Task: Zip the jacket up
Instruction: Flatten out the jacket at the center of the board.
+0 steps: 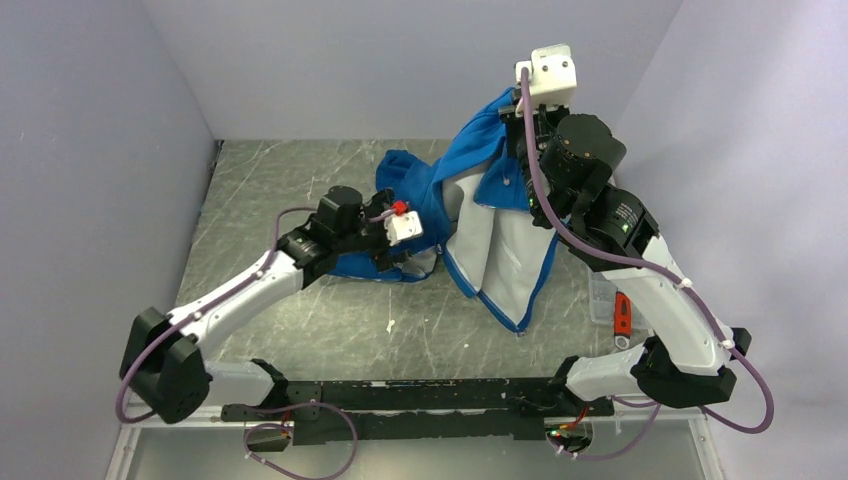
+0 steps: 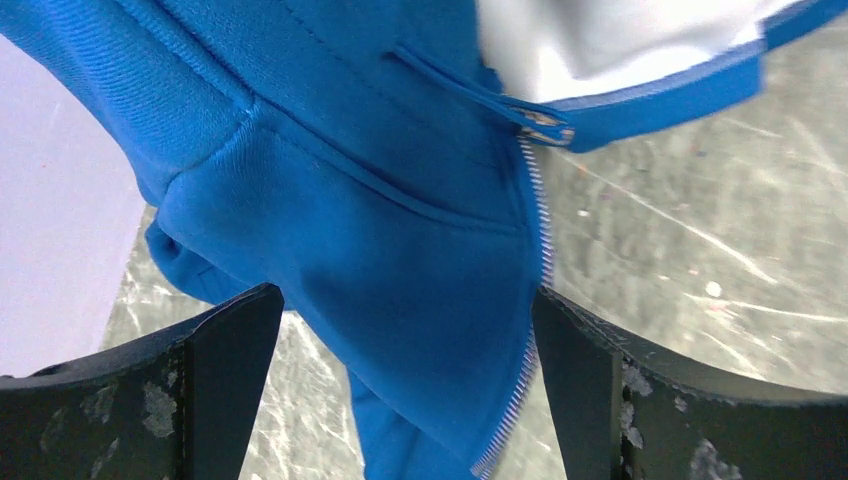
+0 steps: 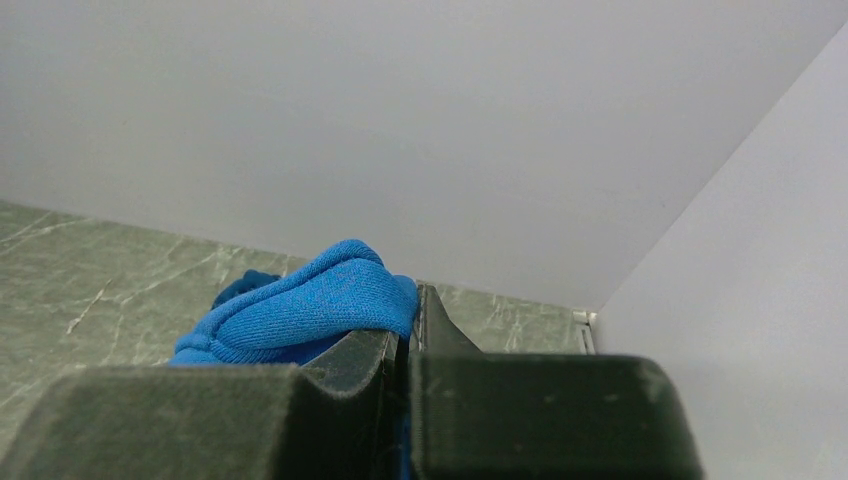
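Note:
My left gripper is going to move outward over the blue fabric (image 3: pixel 300 300) next and close on the jacket's far upper edge, because only the jacket's other end is held up high.
The bright-blue jacket (image 1: pixel 430 190) hangs bunched over the table with its pale lining (image 1: pixel 500 245) showing. One end is pulled up high at the back by my right gripper (image 1: pixel 517 112). In the right wrist view that gripper (image 3: pixel 412 300) is shut on a fold of the jacket's blue fabric (image 3: pixel 300 300). My left gripper (image 1: pixel 408 262) sits low at the jacket's left part. In the left wrist view it (image 2: pixel 405 300) is wide open, and the jacket's hem (image 2: pixel 400 300) hangs between the fingers without being pinched. The silvery zipper teeth (image 2: pixel 543 250) run by the right finger (image 2: pixel 585 390); the slider (image 2: pixel 545 125) is above.
A red-handled tool (image 1: pixel 621 312) lies at the table's right side beside the right arm. A small white scrap (image 1: pixel 390 325) sits on the table (image 1: pixel 300 320) in front of the jacket. Grey walls close in the left, back and right sides.

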Tool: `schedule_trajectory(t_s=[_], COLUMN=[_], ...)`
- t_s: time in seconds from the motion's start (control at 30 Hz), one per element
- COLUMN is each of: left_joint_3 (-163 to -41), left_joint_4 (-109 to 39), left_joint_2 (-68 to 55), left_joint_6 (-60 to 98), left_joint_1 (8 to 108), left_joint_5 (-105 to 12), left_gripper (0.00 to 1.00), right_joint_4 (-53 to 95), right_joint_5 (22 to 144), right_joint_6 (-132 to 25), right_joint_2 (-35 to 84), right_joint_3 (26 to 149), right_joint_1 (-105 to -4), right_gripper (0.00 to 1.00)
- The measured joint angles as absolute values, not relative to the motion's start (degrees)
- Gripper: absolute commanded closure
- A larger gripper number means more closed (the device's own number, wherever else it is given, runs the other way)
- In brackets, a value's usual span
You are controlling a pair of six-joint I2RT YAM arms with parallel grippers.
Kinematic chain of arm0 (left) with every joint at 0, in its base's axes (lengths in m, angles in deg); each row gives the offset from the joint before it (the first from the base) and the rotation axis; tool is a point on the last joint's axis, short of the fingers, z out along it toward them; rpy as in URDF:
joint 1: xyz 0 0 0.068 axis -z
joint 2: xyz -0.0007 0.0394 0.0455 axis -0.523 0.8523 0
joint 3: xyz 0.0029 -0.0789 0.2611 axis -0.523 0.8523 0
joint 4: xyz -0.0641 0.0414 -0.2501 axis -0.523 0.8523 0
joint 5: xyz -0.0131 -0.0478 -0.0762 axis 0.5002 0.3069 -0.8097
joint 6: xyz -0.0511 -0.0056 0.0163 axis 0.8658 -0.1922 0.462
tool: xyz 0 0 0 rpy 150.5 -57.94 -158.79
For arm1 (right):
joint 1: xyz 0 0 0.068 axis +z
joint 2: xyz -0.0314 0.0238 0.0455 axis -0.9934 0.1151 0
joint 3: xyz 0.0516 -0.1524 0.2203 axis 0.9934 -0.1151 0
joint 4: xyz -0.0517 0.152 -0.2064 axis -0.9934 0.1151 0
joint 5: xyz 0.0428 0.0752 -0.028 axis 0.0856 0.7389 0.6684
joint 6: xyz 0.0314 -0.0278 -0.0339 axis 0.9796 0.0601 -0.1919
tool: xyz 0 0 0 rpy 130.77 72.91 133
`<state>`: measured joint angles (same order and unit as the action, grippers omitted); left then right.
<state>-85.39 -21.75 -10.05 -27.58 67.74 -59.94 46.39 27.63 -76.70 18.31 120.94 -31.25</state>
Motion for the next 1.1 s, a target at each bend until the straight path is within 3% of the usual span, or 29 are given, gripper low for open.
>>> schedule_trajectory(t_s=[0.17,0.2,0.27,0.33,0.37,0.4,0.83,1.1], left_joint_3=[-85.76,-86.35,-88.01,-90.48,-91.53,-93.02,-109.52,-138.5], left_joint_4=[-26.03,-25.58,-23.94,-21.66,-20.79,-19.98,-17.42,-9.55], left_joint_2=[-3.36,-1.79,0.66,2.56,3.0,3.5,1.86,0.59], left_joint_6=[-28.13,-28.0,-27.95,-28.11,-27.56,-27.87,-22.58,-17.88], left_joint_1=[68.66,68.77,68.77,68.7,68.64,68.48,63.28,63.48], left_joint_5=[-55.52,-55.07,-54.93,-55.39,-55.59,-55.68,-53.71,-54.34], left_gripper=[0.01,0.08,0.33,0.79,0.91,0.97,1.0,1.0], right_joint_4=[47.33,47.49,47.66,47.66,47.66,47.62,47.53,48.84], right_joint_5=[27.74,27.78,27.93,28.15,28.17,28.22,28.06,27.37], right_joint_6=[-76.28,-76.24,-76.19,-76.11,-76.09,-76.06,-75.6,-73.64], right_joint_2=[18.2,18.13,17.87,17.37,17.08,16.67,12.54,12.67], right_joint_3=[120.94,120.94,120.94,120.81,120.66,120.4,115.65,116.77], right_joint_1=[-31.25,-31.25,-31.25,-31.32,-31.36,-31.36,-33.24,-33.81], right_gripper=[1.0,1.0,1.0,1.0,1.0,1.0,1.0,1.0])
